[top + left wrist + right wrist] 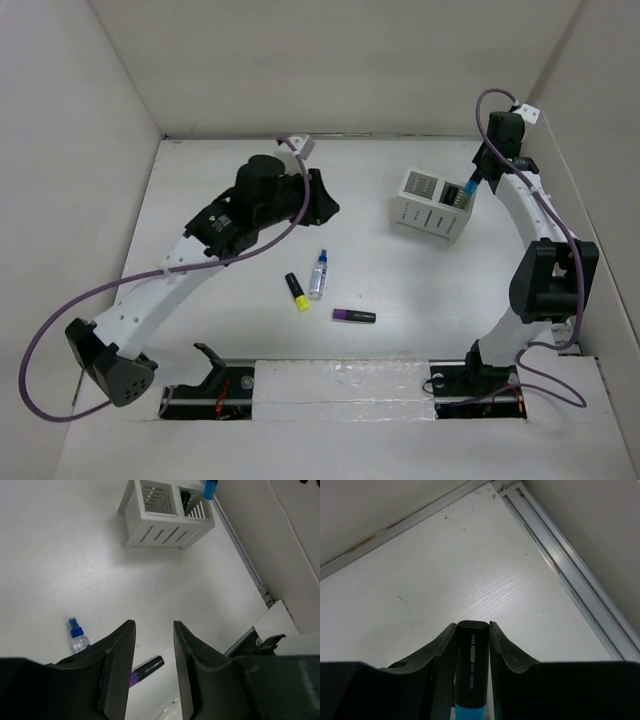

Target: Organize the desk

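Note:
The space beside the dark item is free, so my right gripper will go down next and bring the blue highlighter into the dark item's section [459, 198].
The desk [200, 330] is a white tabletop with white walls. On it lie a yellow highlighter [297, 291], a small spray bottle [318, 274] and a purple highlighter [354, 316]. My right gripper [480, 172] is shut on a blue highlighter [472, 187] and holds it upright over the right compartment of the white organizer box [432, 205]. In the right wrist view the highlighter's black body [472, 665] sits between the fingers. My left gripper [322, 205] is open and empty above the desk's middle. Its wrist view shows the purple highlighter [147, 669] and the spray bottle [78, 637] below.
The organizer [165, 515] stands at the back right, with a dark item in one compartment. A metal rail [340, 368] runs along the back edge. White walls close the back and sides. The desk's corner rails [560, 555] lie under my right gripper.

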